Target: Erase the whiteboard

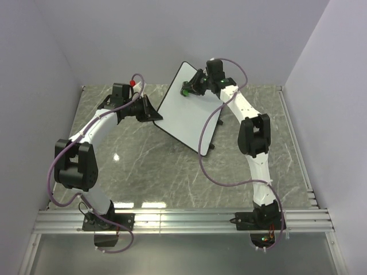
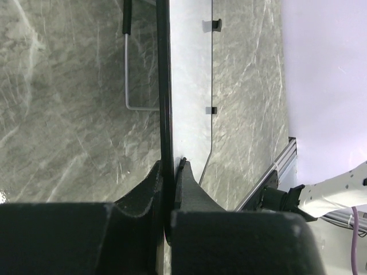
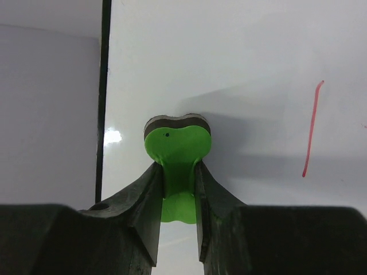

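Observation:
My left gripper will shift toward the right in the top view and release the whiteboard's black rim between its fingers, as the wire stand props the rim.
The whiteboard stands tilted at the back middle of the table. My left gripper is shut on its left edge; in the left wrist view the black rim runs between my fingers. My right gripper is shut on the green eraser and holds its dark pad against the board's upper part, near the left rim. A red stroke shows on the board to the right of the eraser.
The board's wire stand and small black feet rest on the grey marble tabletop. Pale walls close the back and sides. An aluminium rail runs along the near edge by the arm bases.

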